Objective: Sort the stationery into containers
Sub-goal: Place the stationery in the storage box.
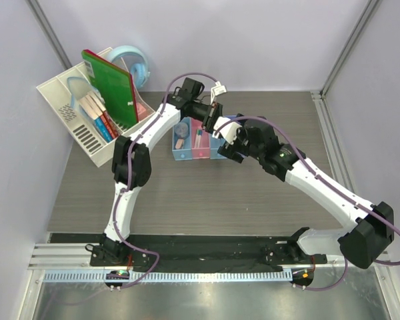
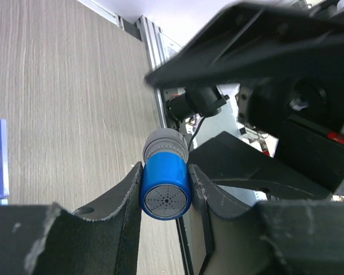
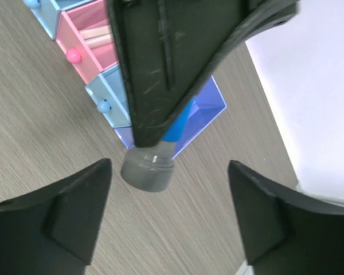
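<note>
The cylinder points sideways, so my left gripper turns downward next. The cylinder then goes down into the blue bin point(image 1: 216, 144) between the pink and violet-blue bins, and the gripper releases it.
My left gripper point(image 2: 165, 172) is shut on the blue-grey stubby cylinder point(image 2: 166, 192), with its grey cap pointing away. In the right wrist view the cylinder point(image 3: 149, 169) hangs over the near corner of the violet-blue bin point(image 3: 212, 109). The blue bin point(image 3: 112, 97), the pink bin point(image 3: 92, 46) and the light-blue bin point(image 3: 46, 17) stand in a row beside it. The pink bin holds pale stick-like items. My right gripper point(image 3: 169, 189) is open and empty, close beside the cylinder. In the top view both grippers, left point(image 1: 213, 120) and right point(image 1: 230, 139), meet over the bins point(image 1: 181, 143).
A white slotted desk organizer point(image 1: 87, 113) stands at the back left with a green book point(image 1: 113, 83) in it and light-blue headphones point(image 1: 135, 63) behind it. A metal frame rail point(image 1: 327, 127) runs along the table's right side.
</note>
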